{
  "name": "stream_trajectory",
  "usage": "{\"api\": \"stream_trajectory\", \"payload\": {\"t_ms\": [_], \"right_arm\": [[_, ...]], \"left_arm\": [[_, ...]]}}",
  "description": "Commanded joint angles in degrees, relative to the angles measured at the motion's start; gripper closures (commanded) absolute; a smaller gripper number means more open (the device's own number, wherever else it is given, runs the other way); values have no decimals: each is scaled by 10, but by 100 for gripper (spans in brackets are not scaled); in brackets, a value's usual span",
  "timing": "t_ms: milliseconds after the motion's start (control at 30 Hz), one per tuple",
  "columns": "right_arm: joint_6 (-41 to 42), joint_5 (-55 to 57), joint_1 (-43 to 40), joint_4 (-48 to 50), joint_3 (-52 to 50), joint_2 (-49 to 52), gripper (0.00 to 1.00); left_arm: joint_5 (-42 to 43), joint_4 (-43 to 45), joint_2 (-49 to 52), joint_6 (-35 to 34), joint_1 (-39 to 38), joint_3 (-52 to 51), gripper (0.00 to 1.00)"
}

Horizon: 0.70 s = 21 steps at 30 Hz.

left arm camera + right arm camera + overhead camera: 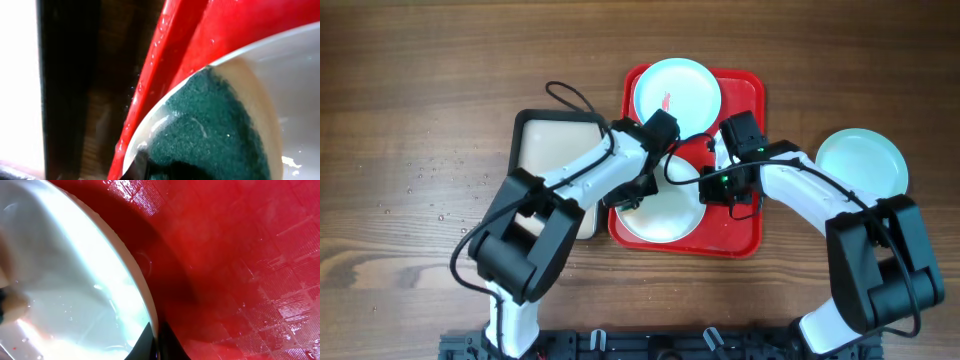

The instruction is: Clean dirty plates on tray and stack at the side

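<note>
The black tray of milky water lies open alongside, so my left gripper should next lift the sponge off the white plate (665, 218), lower it into that tray and release it.
The red tray (745, 92) lies mid-table. On its far end sits a light blue plate (677, 88) with a red smear. On its near end lies a white plate (665, 218). My left gripper (638, 195) is shut on a dark green sponge (210, 125) pressed on the white plate's (295, 75) left inner rim, next to the tray rim (200, 30). My right gripper (717, 190) is shut on that plate's right rim; in the right wrist view the fingers (156, 341) pinch the wet plate's (65, 280) edge above the tray floor (240, 255). A second light blue plate (863, 163) sits on the table to the right.
A black tray (550, 150) of milky water lies just left of the red tray and shows at the left of the left wrist view (17, 75). Water droplets (430, 190) dot the wood on the left.
</note>
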Motion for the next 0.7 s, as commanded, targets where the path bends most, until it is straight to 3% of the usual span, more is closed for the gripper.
{"api": "stream_trajectory", "payload": {"t_ms": [0, 133, 267, 367, 467, 500, 600, 667], "right_arm": [[-7, 48, -7, -3, -13, 21, 96], [-8, 48, -7, 8, -13, 21, 94], [-39, 39, -7, 41, -13, 21, 96], [-35, 27, -7, 28, -12, 11, 96], [-33, 94, -5, -23, -11, -67, 96], [-36, 169, -5, -66, -11, -153, 96], [-36, 267, -5, -95, -11, -268, 96], [-37, 341, -5, -90, -11, -343, 96]], "left_arm": [[-32, -57, -6, -2, 12, 50, 96], [51, -65, -102, 60, 28, 57, 96], [-34, -114, -164, 78, 117, 57, 96], [-42, -97, -163, 92, 199, 20, 96], [-39, -26, -163, 92, 241, -70, 96], [15, 32, -163, 130, 259, -129, 96], [62, 45, -165, 182, 266, -143, 95], [69, 43, -189, 199, 267, -134, 72]]}}
